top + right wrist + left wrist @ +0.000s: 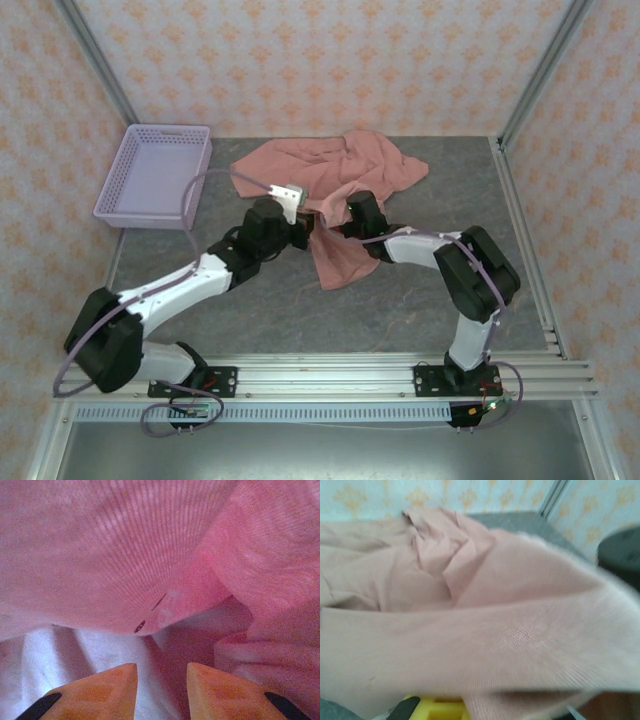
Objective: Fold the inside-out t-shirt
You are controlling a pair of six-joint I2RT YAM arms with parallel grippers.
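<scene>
My left gripper should next swing the hem toward the basket, then release it well to the left of my right gripper's fingers, which stand open across the flap.
The salmon-pink t-shirt [340, 165] lies crumpled at the back middle of the table, and a flap of it [337, 262] hangs down between the two arms. My left gripper [306, 230] is shut on the shirt's edge. In the left wrist view a taut band of the cloth [485, 640] drapes over the jaws, leaving one yellow finger [436, 708] peeking out. My right gripper [348, 210] is pushed in under the cloth from the right. Its orange fingertips [112, 687] stand a little apart, open [161, 669], with folds of the shirt [150, 555] close ahead and over them.
A lavender plastic basket [146, 218] stands at the back left corner. Metal frame posts [530, 80] and papered walls close in the grey table [260, 320]. The right arm's black link [620, 555] shows at the right edge of the left wrist view.
</scene>
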